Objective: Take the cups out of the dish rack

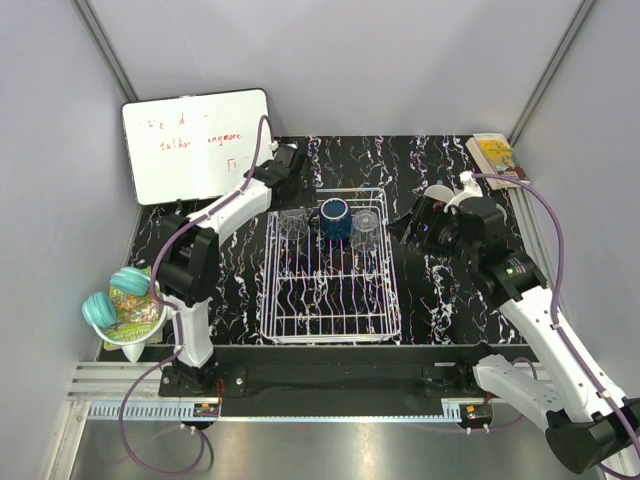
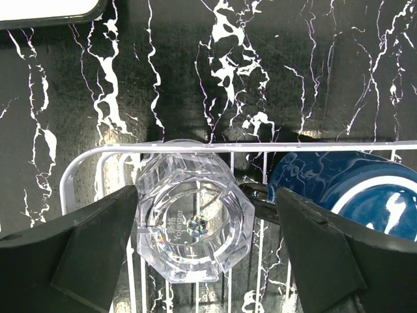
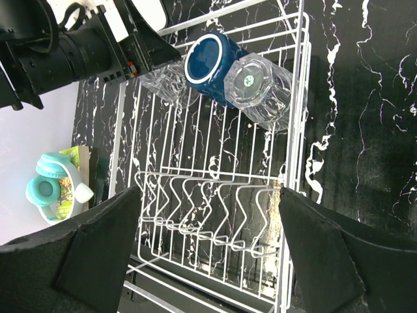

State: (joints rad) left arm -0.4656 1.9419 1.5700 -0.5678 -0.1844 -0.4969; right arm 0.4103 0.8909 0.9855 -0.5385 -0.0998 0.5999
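The robot's right gripper should tilt up and toward the rack (image 1: pixel 330 300) and close on the clear glass (image 1: pixel 293 224) that the left gripper brings over, as the left gripper's fingers are already on both sides of it.
The white wire dish rack (image 1: pixel 330 300) stands mid-table. At its far end lie a clear glass (image 1: pixel 293 226), a dark navy mug (image 1: pixel 335 217) and a second clear glass (image 1: pixel 367 228). My left gripper (image 1: pixel 288 178) hovers over the rack's far left corner. It is open (image 2: pixel 205 254) with its jaws on either side of the left clear glass (image 2: pixel 195 225), beside the navy mug (image 2: pixel 352 189). My right gripper (image 1: pixel 412 228) is open and empty (image 3: pixel 208 261) just right of the rack (image 3: pixel 293 163), facing the mug (image 3: pixel 212 62) and the right glass (image 3: pixel 257 88). The light blue mug and green tumbler are out of view.
A whiteboard (image 1: pixel 195 145) leans at the back left. Turquoise round things (image 1: pixel 105 305) sit in a white bowl with a packet at the left edge. A book (image 1: pixel 495 155) lies at the back right corner. Grey walls enclose the table.
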